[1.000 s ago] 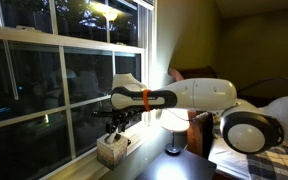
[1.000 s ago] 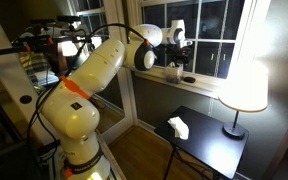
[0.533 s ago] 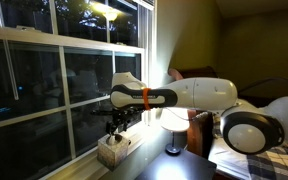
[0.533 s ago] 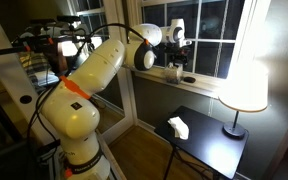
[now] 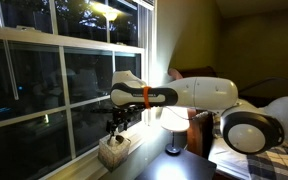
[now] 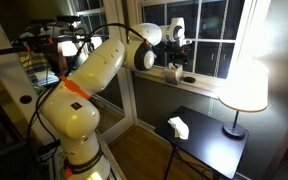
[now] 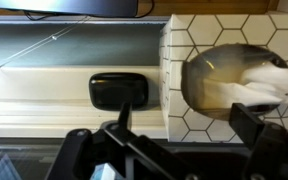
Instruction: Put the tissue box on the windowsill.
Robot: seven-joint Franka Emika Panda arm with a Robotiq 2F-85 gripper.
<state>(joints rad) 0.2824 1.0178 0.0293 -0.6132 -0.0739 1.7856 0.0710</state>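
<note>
My gripper is above the tissue box's edge by the dark object [image 7: 174, 108], its spread fingers on both sides, so next it needs to lower around that edge and close.
The tissue box [image 5: 112, 150] stands on the white windowsill [image 5: 76, 163] below the large window. In the wrist view I look down on its hexagon-patterned top [image 7: 219, 110], with white tissue [image 7: 269, 78] in the oval opening. My gripper [image 5: 115, 132] hangs just above the box, its fingers spread wide. In the wrist view the gripper [image 7: 184, 125] has one finger [image 7: 124, 115] left of the box's edge over the sill [image 7: 44, 85]. The other finger [image 7: 252, 128] is over the box top. Neither finger presses on the box. In an exterior view the gripper [image 6: 182, 66] is by the window panes.
A small flat dark object [image 7: 119, 90] lies on the sill just right of the box. A glowing white-shaded lamp [image 6: 246, 85] stands on the dark nightstand [image 6: 219, 150], which also carries a white crumpled item [image 6: 179, 127]. The window glass is close behind the gripper.
</note>
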